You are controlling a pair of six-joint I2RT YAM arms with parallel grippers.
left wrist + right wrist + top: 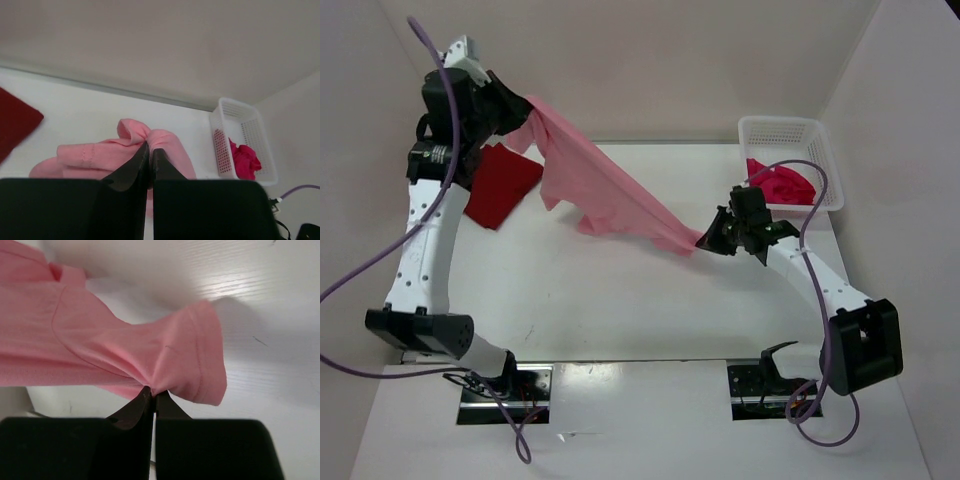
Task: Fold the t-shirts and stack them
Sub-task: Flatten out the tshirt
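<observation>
The left gripper rises next, then goes down to the back tabletop, bare below and to its right in the top view, and releases the shirt (165, 145).
The light pink t-shirt (605, 185) hangs stretched in the air between my two grippers. My left gripper (525, 110) is raised high at the back left and is shut on one end of the pink shirt (165, 145). My right gripper (705, 240) is lower, at the middle right, shut on a hemmed edge of the pink shirt (150, 355). The dark red t-shirt (500, 185) lies folded flat on the table at the back left, partly behind the left arm. The crimson-magenta t-shirt (782, 185) lies crumpled in the basket.
A white plastic mesh basket (817, 135) stands at the back right corner of the table; it also shows in the left wrist view (250, 122). White walls enclose the table at the back and sides.
</observation>
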